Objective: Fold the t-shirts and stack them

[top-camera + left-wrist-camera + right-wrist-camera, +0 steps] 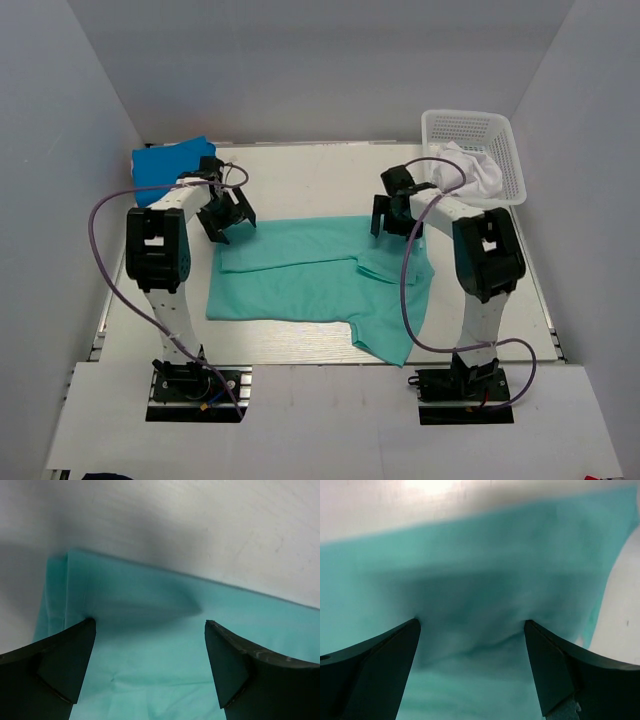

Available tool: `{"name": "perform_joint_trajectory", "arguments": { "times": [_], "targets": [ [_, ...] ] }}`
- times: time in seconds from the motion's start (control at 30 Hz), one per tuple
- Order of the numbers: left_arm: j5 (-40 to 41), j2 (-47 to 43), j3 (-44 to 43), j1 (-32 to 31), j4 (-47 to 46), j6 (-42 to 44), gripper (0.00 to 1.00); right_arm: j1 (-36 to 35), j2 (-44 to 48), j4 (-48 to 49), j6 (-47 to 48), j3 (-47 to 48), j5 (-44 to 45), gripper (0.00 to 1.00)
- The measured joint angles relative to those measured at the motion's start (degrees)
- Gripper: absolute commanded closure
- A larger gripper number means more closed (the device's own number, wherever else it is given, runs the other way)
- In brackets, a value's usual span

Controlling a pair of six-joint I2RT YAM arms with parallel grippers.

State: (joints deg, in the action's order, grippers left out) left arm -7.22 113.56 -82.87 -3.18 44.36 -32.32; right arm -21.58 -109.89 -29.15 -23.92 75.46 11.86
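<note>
The left gripper will next move back along the teal-green t-shirt's side to its near corner [211, 315] opposite the sleeve, because that corner lies back toward the base from the gripper.
A teal-green t-shirt [310, 280] lies spread on the table, partly folded, with a sleeve hanging toward the front edge. My left gripper [229, 222] is open over its far left corner; the left wrist view shows the folded cloth edge [165, 645] between the fingers. My right gripper [392, 222] is open over the shirt's far right part; the right wrist view shows wrinkled teal cloth [480, 630] between the fingers. A folded bright blue t-shirt [172, 165] lies at the far left. A white t-shirt [472, 172] sits in the basket. The red-pink and dark green shirts are out of view.
A white mesh basket [505, 150] stands at the far right corner. White walls enclose the table on three sides. The table's front edge [320, 360] runs just past the shirt's hanging sleeve.
</note>
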Motion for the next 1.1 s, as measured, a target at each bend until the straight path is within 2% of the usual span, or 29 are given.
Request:
{"name": "perform_joint_trajectory", "arguments": {
  "times": [0.27, 0.47, 0.63, 0.73, 0.83, 1.0, 1.1],
  "targets": [
    [0.87, 8.70, -10.73, 0.20, 1.51, -0.04, 0.00, 0.90, -12.50, -0.04, 0.76, 15.89, 3.30, 0.10],
    [1.53, 18.78, -27.96, 0.70, 3.04, -0.66, 0.00, 2.62, -21.22, -1.11, 4.35, 30.01, 3.56, 0.10],
    [2.34, 18.82, -30.49, 0.46, 3.48, 0.59, 0.00, 2.73, -20.50, -0.92, 11.06, 32.30, 1.05, 0.10],
    [4.11, 14.12, -26.80, 0.31, 4.04, 1.14, 0.00, 1.70, -16.15, -0.42, 14.12, 31.15, -0.83, 0.10],
    [6.91, 4.57, -17.70, 0.22, 5.33, 1.07, 0.00, 0.24, -8.59, 0.33, 16.09, 27.10, -1.79, 0.10],
    [13.35, -13.18, -1.05, 0.81, 7.74, -2.03, 0.00, -2.75, 7.91, 2.67, 16.50, 12.79, -1.42, 0.10],
    [15.98, -19.67, 9.05, 1.44, 8.61, -5.07, 0.00, -4.42, 15.02, 1.95, 15.72, 3.50, -1.16, 0.10]
  ]
}}
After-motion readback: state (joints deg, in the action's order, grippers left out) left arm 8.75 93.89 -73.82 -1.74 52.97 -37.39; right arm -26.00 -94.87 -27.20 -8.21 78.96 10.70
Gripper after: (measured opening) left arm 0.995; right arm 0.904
